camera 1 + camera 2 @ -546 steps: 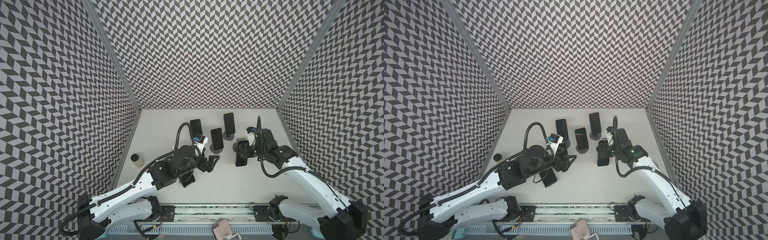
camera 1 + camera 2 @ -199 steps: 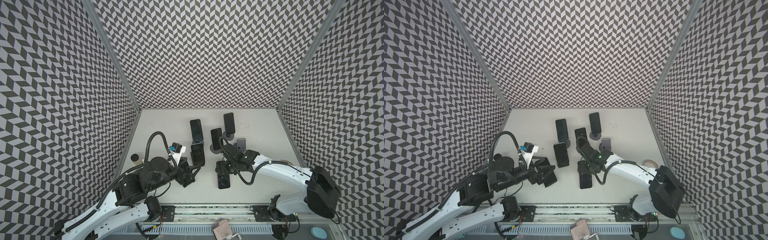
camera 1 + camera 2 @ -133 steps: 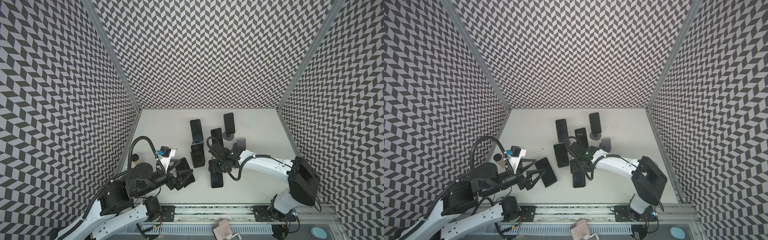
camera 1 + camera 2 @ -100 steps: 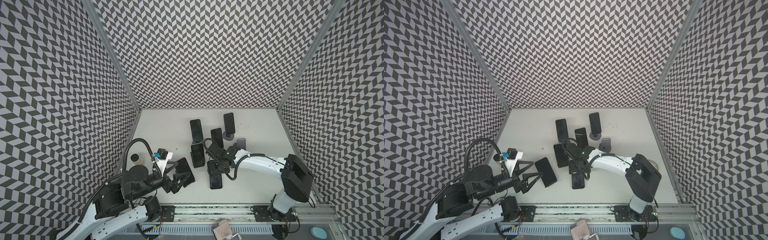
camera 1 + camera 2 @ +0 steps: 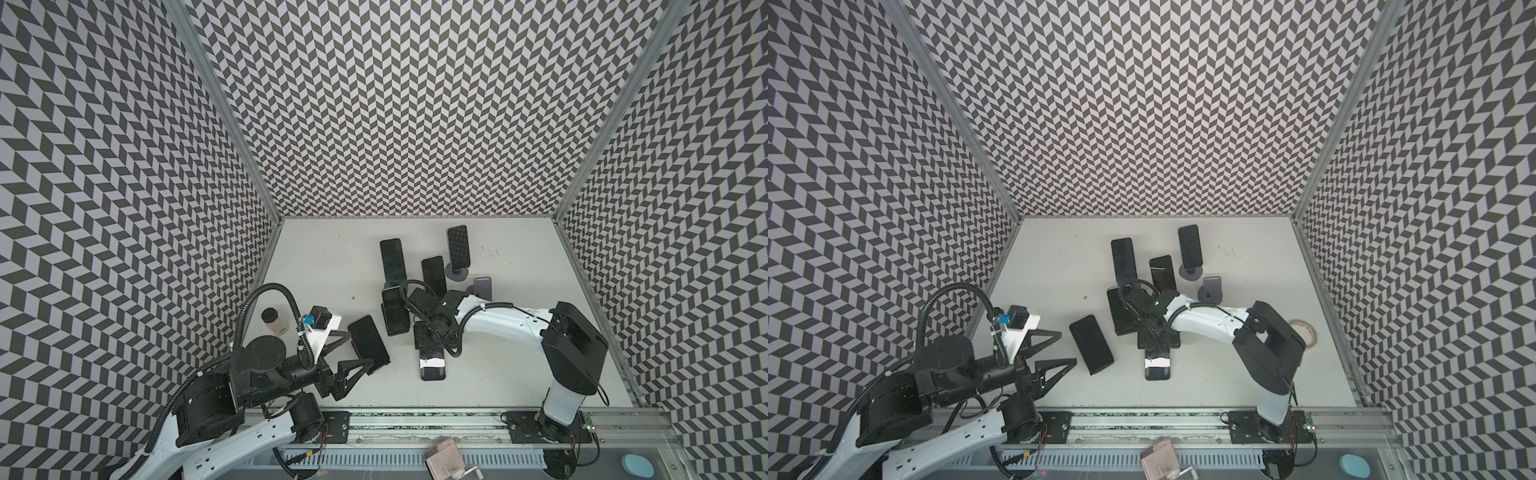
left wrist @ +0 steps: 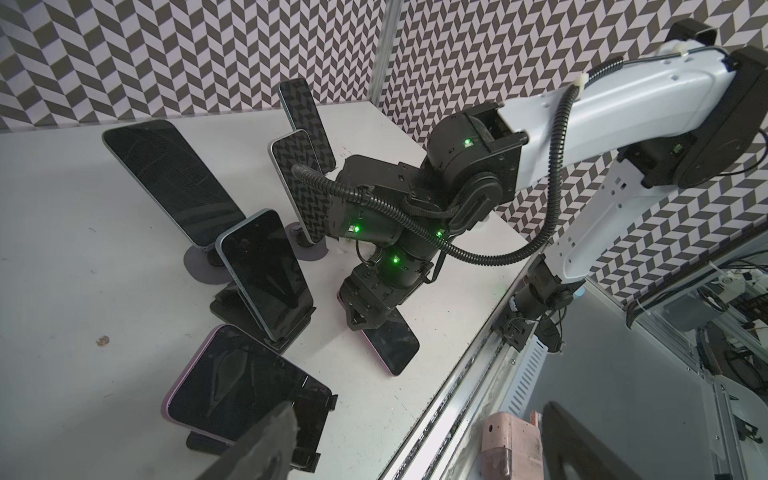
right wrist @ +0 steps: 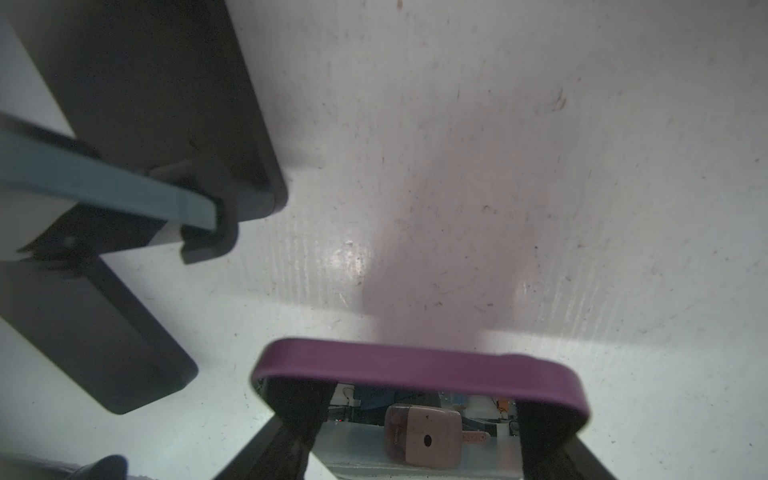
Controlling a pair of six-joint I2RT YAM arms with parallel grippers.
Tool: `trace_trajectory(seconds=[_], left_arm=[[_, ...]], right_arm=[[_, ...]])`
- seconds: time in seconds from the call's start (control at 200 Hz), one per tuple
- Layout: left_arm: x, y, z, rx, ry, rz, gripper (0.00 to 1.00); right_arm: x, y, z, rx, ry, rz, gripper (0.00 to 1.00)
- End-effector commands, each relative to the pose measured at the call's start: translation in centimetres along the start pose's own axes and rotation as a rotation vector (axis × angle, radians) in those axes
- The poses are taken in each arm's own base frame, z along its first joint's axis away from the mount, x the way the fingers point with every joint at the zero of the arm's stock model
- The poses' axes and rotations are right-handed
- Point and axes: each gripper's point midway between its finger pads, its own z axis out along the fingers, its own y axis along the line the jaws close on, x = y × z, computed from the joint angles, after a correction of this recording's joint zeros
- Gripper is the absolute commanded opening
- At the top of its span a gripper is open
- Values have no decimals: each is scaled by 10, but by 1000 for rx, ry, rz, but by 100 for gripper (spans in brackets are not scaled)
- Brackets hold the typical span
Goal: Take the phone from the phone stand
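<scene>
The held end of the purple-edged phone still hangs above its shadow. I will next lower the phone with my right gripper onto the shaded tabletop beneath it and let it go.
My right gripper [image 5: 430, 338] is shut on a purple-edged phone [image 5: 432, 362] that lies low over the table's front middle; the phone's edge [image 7: 415, 370] spans between both fingers [image 7: 299, 409]. In the left wrist view its free end [image 6: 395, 347] rests on the table below the right gripper [image 6: 365, 318]. An empty grey phone stand [image 5: 482, 286] stands behind it. My left gripper [image 5: 360, 348] is open, its tips just short of another purple-edged phone [image 6: 237, 382] propped on a black stand [image 6: 309, 422].
A blue-edged phone [image 5: 395, 313] leans on a black stand between the grippers. Three more phones on stands [image 5: 392, 259], [image 5: 433, 270], [image 5: 458, 247] stand behind. A small jar [image 5: 274, 326] is by the left wall and a tape roll [image 5: 1304, 332] at the right.
My left gripper drew back toward the front left, away from the propped phone, and opened a little wider. The right gripper carried its phone slightly left.
</scene>
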Motion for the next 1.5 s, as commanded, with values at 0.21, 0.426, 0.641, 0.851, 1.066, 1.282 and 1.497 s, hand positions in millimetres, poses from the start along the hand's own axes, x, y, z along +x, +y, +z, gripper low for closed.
trace_trajectory(seconds=[0.21,0.426,0.641,0.851,1.066,1.282,1.497], left_arm=[[16,-6,6,38,90,39,92],[19,-2,9,23,94,64,93],[21,0,10,12,107,103,94],[21,5,12,-13,116,135,94],[21,3,12,-7,122,137,94],[20,4,9,-11,113,136,95],[20,4,6,-10,112,137,95]], right_arm=[[4,-6,5,40,12,35,57],[6,-6,13,49,25,30,59],[8,-8,23,60,37,36,59],[9,-8,30,64,50,35,60],[11,-8,36,60,57,41,61],[13,-10,42,65,56,50,65],[15,-12,47,97,59,38,70]])
